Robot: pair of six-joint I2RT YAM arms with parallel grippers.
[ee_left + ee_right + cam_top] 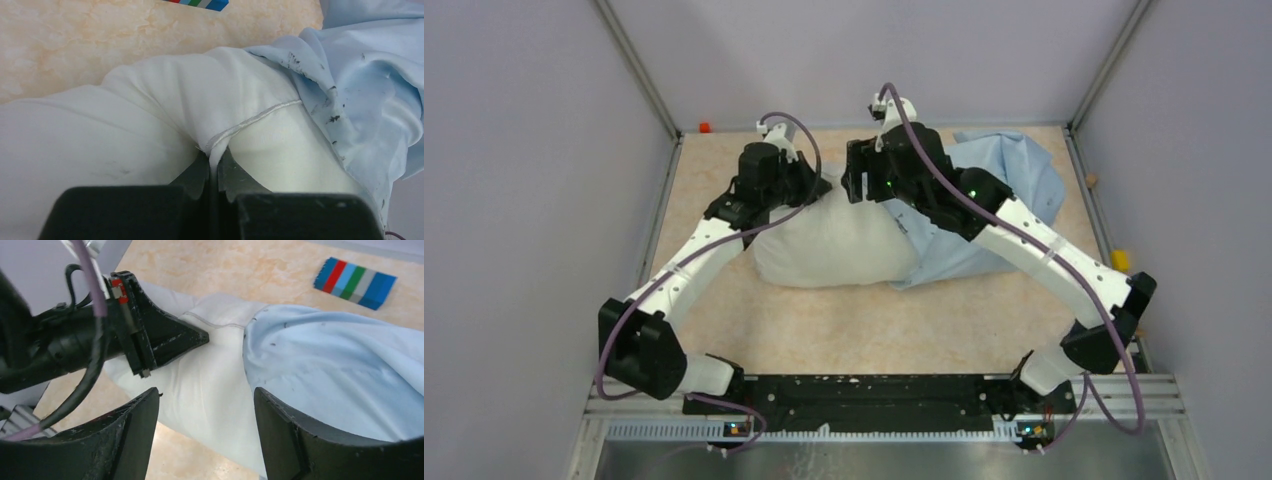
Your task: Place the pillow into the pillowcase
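My right gripper needs to go back and down onto the near part of the pillowcase's hem (917, 258), as most of the pillow (834, 245) still lies bare outside the pillowcase's opening.
The off-white pillow (834, 245) lies mid-table, its right end under the mouth of the light-blue pillowcase (1014, 175). My left gripper (827, 186) is at the pillow's far corner, shut on the piped seam of the pillow (150, 115); a fold of white fabric is pinched between its fingers (200, 175). The pillowcase (360, 85) bunches just right of that corner. My right gripper (206, 400) hangs open above the pillow (215, 385), close to the pillowcase edge (340, 370), with nothing between its fingertips (145, 425). The left gripper (200, 335) shows just ahead of it.
A striped colour block (356, 282) lies on the beige table beyond the pillowcase. Small red (705, 127), tan (1090, 180) and yellow (1120, 260) bits sit along the table's edges. Grey walls enclose three sides. Both arms meet over the pillow's far edge.
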